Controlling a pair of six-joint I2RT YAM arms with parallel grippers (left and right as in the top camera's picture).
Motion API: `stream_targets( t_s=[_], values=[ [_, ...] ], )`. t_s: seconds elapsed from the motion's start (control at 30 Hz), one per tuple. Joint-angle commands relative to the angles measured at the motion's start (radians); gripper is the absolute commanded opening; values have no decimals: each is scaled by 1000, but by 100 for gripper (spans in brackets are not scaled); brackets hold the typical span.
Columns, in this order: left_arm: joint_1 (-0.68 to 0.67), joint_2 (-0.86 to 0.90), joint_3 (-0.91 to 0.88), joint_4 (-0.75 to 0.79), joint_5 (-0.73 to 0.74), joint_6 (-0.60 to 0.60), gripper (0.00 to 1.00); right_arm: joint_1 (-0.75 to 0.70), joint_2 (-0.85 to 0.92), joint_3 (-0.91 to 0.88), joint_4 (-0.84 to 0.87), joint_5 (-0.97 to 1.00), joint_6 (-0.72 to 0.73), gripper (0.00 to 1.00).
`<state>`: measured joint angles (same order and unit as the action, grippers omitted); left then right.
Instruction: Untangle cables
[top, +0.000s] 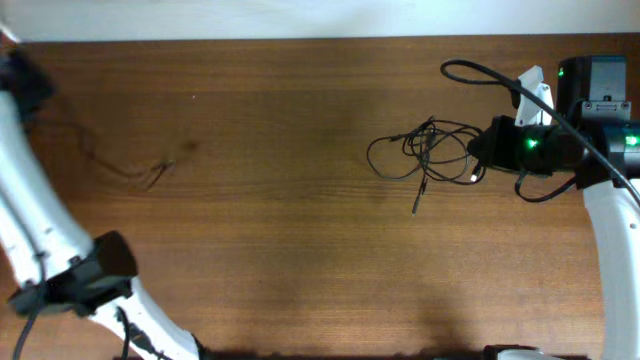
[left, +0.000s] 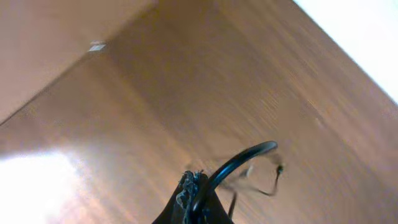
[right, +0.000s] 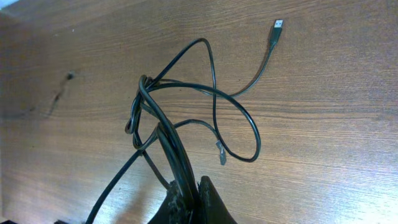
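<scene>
My left gripper swings back next and lets go of the black cable loop over the bare wood back from it, as the loop is already clear of the tangle.
A tangle of thin black cables (top: 430, 148) lies on the wooden table at the right. My right gripper (top: 482, 150) is shut on strands at its right edge. In the right wrist view the jaws (right: 196, 186) pinch two or three strands, and the loops (right: 211, 93) spread ahead with a USB plug (right: 277, 26) and a small silvery plug (right: 221, 155). My left gripper (top: 22, 85) is at the far left rear. In the left wrist view its jaws (left: 196, 186) are shut on a black cable loop (left: 249, 155), and a thin blurred end (left: 277, 171) hangs beyond.
A faint thin line (top: 120, 165) trails over the wood by a dark mark (top: 165, 168) at the left. One plug end (top: 417, 205) sticks out toward the table's front. The robot's thicker black cable (top: 480, 72) arches over the right arm. A white wall edge (top: 320, 18) borders the back.
</scene>
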<state>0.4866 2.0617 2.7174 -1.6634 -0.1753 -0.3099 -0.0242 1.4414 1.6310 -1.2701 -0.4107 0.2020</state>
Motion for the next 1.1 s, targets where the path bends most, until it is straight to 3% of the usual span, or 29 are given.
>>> stream_targets(
  t_s=[0.0,0.1,0.23,0.27,0.33,0.5,0.53,0.73,0.8,0.9,1.03,1.07],
  values=[
    [178,-42,14,31,-2,-60,0,5,1,-3,-5,-1,-11,4],
    [265,-70,14,61,-2,-60,0,5,1,-3,-22,-1,-3,4],
    [280,-70,12,22,-1,-60,0,5,1,-3,-28,-1,-3,4],
    [280,-62,12,-4,-1,-60,4,5,1,-3,-28,-1,-3,4],
    [280,-43,10,-25,0,-55,49,5,1,-3,-27,-1,-3,4],
    [280,-33,-141,-22,3,-53,81,5,1,-3,-28,-1,-3,4],
    [280,-32,-168,-13,3,-53,100,5,1,-3,-28,-1,-3,4],
    [278,-33,-196,32,66,-58,100,5,1,-3,-29,-1,-3,4],
    [246,-48,-194,54,168,33,98,5,1,-3,-29,-1,-3,4],
    [153,-90,-194,72,209,79,92,5,1,-3,-29,-1,-4,4],
    [-68,-107,-195,76,213,127,83,5,2,-3,-33,0,-4,4],
    [-131,-107,-196,76,213,130,77,5,2,-3,-36,0,-4,4]
  ],
)
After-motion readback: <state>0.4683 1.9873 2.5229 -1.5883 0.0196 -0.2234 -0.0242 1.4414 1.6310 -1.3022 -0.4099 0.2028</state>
